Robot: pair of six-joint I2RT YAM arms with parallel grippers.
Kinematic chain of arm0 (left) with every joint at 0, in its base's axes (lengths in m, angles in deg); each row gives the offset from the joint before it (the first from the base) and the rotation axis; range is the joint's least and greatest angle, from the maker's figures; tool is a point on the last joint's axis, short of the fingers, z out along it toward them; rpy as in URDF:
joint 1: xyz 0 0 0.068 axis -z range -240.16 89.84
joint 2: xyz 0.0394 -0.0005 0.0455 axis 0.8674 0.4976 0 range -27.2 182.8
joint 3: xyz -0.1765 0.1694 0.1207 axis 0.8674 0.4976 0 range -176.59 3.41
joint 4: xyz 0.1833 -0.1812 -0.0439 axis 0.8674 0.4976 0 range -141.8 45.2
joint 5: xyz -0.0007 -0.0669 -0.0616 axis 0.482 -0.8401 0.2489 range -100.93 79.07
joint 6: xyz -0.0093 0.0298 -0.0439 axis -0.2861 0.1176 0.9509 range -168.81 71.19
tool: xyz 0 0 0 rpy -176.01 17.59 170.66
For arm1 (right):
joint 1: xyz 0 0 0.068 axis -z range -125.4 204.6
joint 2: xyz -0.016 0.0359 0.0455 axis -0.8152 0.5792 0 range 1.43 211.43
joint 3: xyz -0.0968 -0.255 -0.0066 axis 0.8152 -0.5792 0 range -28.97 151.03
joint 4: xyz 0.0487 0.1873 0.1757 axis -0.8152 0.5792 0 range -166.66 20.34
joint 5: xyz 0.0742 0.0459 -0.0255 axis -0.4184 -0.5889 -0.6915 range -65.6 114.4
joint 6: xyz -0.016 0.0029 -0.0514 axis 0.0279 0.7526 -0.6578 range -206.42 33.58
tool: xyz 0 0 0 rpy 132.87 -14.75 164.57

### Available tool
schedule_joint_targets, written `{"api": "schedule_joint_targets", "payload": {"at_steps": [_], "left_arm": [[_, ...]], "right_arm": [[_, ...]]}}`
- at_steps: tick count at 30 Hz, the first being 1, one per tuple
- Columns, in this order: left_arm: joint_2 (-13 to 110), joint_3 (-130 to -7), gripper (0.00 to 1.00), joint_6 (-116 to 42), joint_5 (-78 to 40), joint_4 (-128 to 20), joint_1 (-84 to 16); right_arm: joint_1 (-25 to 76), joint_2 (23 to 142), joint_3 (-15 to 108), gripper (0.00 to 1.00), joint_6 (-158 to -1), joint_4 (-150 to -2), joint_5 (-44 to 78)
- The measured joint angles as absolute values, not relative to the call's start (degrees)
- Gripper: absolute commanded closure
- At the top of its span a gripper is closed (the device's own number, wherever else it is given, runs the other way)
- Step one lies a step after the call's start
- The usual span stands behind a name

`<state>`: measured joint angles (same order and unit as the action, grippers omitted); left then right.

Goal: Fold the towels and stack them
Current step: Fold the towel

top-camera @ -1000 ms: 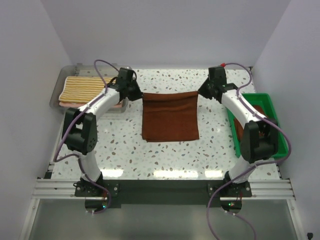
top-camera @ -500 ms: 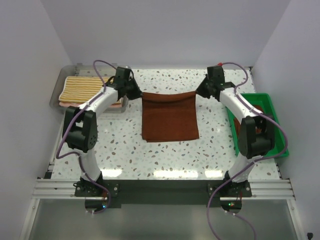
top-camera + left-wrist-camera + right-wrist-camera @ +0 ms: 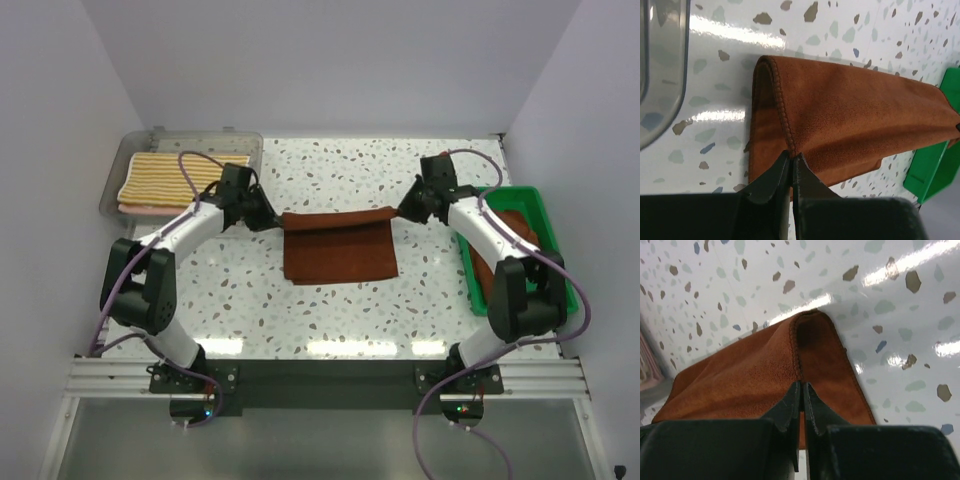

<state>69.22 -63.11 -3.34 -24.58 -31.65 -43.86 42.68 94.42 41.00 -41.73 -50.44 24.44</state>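
Note:
I will bring my left gripper back and down to the towel's near corner on the bin's side (image 3: 291, 280) next and let go there, because the near part of the towel is still uncovered.
A rust-brown towel (image 3: 338, 248) lies in the middle of the table, its far edge lifted and carried over the near part. My left gripper (image 3: 274, 222) is shut on the towel's far left corner (image 3: 790, 150). My right gripper (image 3: 398, 212) is shut on the far right corner (image 3: 801, 380). Between the two grippers the raised edge sags a little. A yellow-and-white striped towel (image 3: 172, 178) lies folded in the clear bin at the far left, on a pink one (image 3: 128, 208). Another rust-brown towel (image 3: 510, 228) lies in the green tray.
The clear grey bin (image 3: 115, 172) stands at the back left corner. The green tray (image 3: 555, 240) stands along the right edge, beside my right arm. White walls close in the back and both sides.
Both grippers have come toward the near edge with the towel's far edge, folding it over the near part. The visible length of the towel has shrunk.

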Motion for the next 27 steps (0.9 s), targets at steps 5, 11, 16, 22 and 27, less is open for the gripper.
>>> {"api": "schedule_joint_targets", "payload": {"at_steps": [5,11,16,22,27], "left_arm": [[64.6,-55.9,1.0,-3.4,-25.6,-32.9,-42.1],[62.0,-48.4,1.0,-2.9,-25.6,-34.0,-38.3],[61.4,-46.6,1.0,-2.4,-24.6,-34.1,-37.1],[59.9,-47.2,1.0,-2.3,-22.7,-33.4,-37.1],[56.1,-47.9,0.98,-2.4,-20.7,-32.7,-36.1]], "right_arm": [[42.7,90.0,34.2,1.0,-42.4,-50.3,22.7],[42.7,88.4,26.3,1.0,-42.8,-50.9,21.8],[42.7,88.4,25.1,1.0,-43.2,-50.9,21.8],[42.7,87.9,25.3,1.0,-43.8,-50.7,21.8],[42.7,84.3,25.4,1.0,-44.5,-50.4,21.4]]}}
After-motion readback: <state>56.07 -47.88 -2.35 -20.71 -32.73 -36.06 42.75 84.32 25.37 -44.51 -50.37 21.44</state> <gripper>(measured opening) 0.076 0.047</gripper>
